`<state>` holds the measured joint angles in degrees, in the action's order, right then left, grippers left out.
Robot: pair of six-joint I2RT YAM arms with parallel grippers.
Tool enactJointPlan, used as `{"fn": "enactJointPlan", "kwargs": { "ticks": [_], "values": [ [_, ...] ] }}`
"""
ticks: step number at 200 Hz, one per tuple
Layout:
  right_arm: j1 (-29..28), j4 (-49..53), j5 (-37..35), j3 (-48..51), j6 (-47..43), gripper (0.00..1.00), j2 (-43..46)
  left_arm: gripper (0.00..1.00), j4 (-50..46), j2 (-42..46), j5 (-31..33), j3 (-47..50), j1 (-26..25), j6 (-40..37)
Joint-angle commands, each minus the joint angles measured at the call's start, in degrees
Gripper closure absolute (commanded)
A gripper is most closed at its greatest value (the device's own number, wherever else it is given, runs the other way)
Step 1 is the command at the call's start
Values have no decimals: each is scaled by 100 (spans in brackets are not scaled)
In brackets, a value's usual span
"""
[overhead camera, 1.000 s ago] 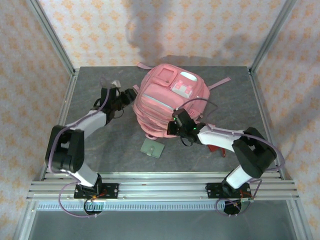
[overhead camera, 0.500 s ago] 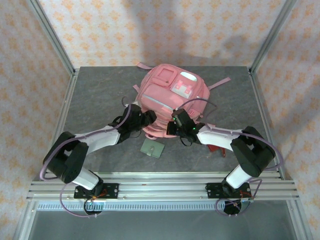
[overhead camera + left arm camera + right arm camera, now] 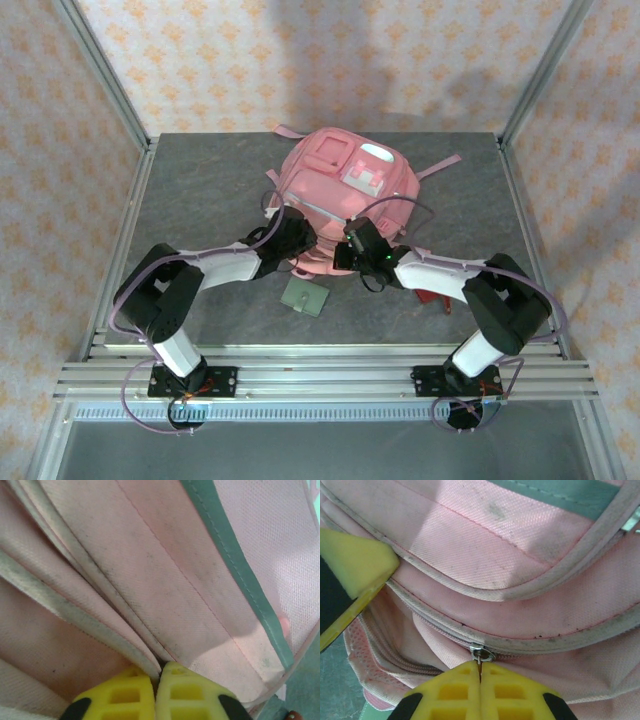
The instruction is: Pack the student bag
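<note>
My right gripper is holding the zipper pull and should next slide it outward along the piped seam (image 3: 600, 632), away from my left gripper, then release it, because the zip beyond is still closed.
The student bag (image 3: 338, 195), a large pink backpack with a pale patch and grey stripe trim, lies in the middle of the table. My left gripper (image 3: 299, 238) is at its near left edge. In the left wrist view its yellow fingers (image 3: 125, 695) are shut on a fold of the bag's pink fabric (image 3: 150, 605) beside a pale piped seam. My right gripper (image 3: 347, 253) is at the bag's near edge, shut on the metal zipper pull (image 3: 481, 654) of a partly open zip. The left gripper's finger (image 3: 352, 562) shows at the left of the right wrist view.
A flat green square item (image 3: 306, 297) lies on the grey table just in front of the bag. A red object (image 3: 432, 296) is partly hidden under my right arm. Pink straps (image 3: 440, 166) trail off the bag's far right. Metal frame posts stand at the table's corners.
My left arm has swung from the bag's far left side round to its near edge and shut on the fabric. The right gripper has stayed on the zipper pull.
</note>
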<state>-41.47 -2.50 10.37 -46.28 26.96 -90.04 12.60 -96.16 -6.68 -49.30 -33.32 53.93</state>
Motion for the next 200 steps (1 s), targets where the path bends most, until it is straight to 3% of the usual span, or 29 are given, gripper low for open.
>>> {"fn": "enactJointPlan", "kwargs": {
  "ticks": [1,63,102,165,200],
  "values": [
    [5,110,-327,-133,-201,100,222,100,-51,-32,233,-238,146,-180],
    [794,476,-629,260,-426,100,461,100,-289,554,123,33,970,-611],
    [851,393,-622,44,-428,100,395,100,-557,669,79,-50,1386,-990],
    [1613,420,-1230,-843,-156,100,-456,100,-645,896,27,52,1528,-1130],
    [1842,428,-924,-1138,-61,100,-666,100,-683,935,0,46,1565,-1221]
  ]
}}
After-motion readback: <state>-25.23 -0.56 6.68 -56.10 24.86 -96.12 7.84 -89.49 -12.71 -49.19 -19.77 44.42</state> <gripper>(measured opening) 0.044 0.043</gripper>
